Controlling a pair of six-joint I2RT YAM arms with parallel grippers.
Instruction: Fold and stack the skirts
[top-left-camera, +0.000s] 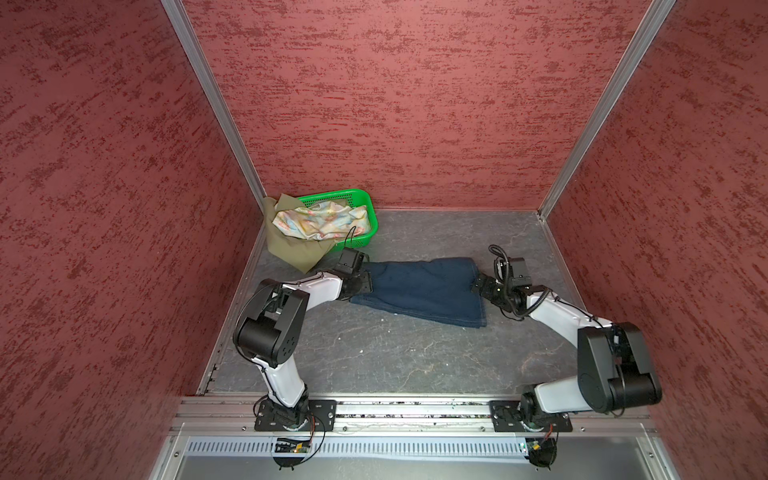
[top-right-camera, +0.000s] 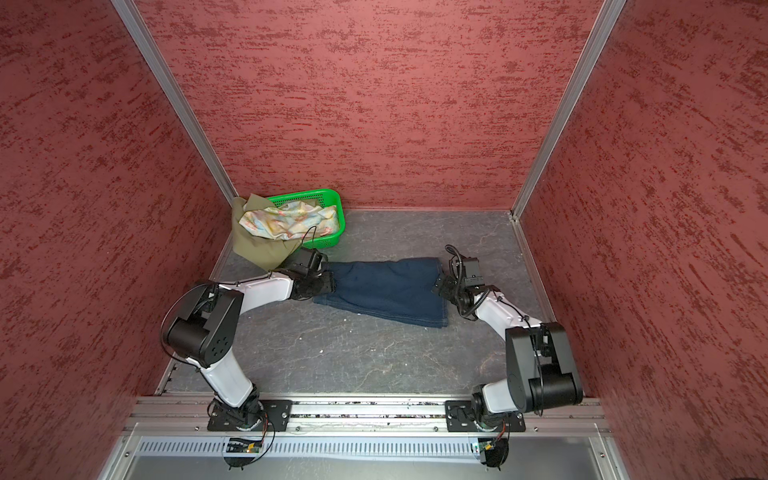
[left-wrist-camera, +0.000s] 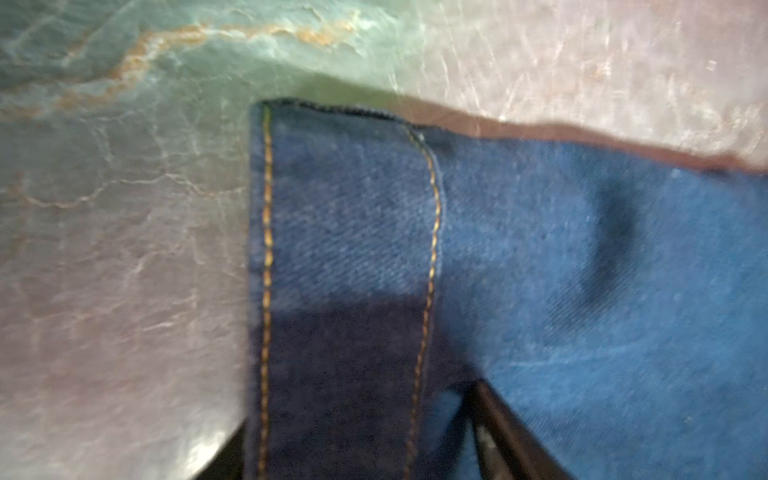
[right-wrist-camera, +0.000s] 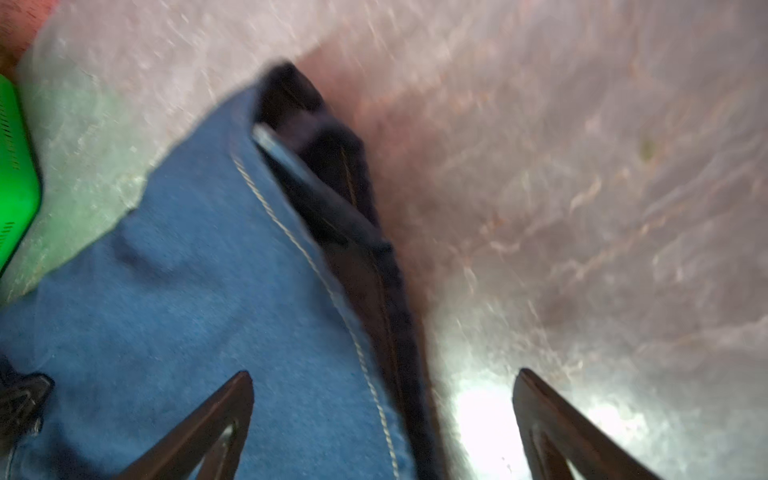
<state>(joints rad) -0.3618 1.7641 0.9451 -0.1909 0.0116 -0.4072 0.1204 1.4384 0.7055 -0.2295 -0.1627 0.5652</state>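
Observation:
The robot's right gripper will next lower its open fingers on both sides of the denim skirt's stitched hem and close, since that hem runs below the gripper, between those fingers.
A dark blue denim skirt (top-left-camera: 419, 291) (top-right-camera: 386, 291) lies flat mid-table. My left gripper (top-left-camera: 362, 283) (left-wrist-camera: 361, 419) sits low at its left end. In the left wrist view its jaws stand apart, with the orange-stitched band of the denim skirt (left-wrist-camera: 345, 232) running between them. My right gripper (top-left-camera: 478, 286) (right-wrist-camera: 382, 374) is open at the right end, one finger over the denim skirt (right-wrist-camera: 187, 291) and one over bare table. The pale floral skirt (top-left-camera: 320, 222) is bunched in the green basket (top-left-camera: 368, 205). The olive-green skirt (top-left-camera: 291, 249) hangs over the basket's left side onto the table.
The basket stands in the back left corner against red walls; its corner (right-wrist-camera: 16, 174) shows in the right wrist view. A grey marbled tabletop (top-left-camera: 395, 357) stretches in front of the denim. The arm bases sit on a metal rail (top-left-camera: 411, 411) at the near edge.

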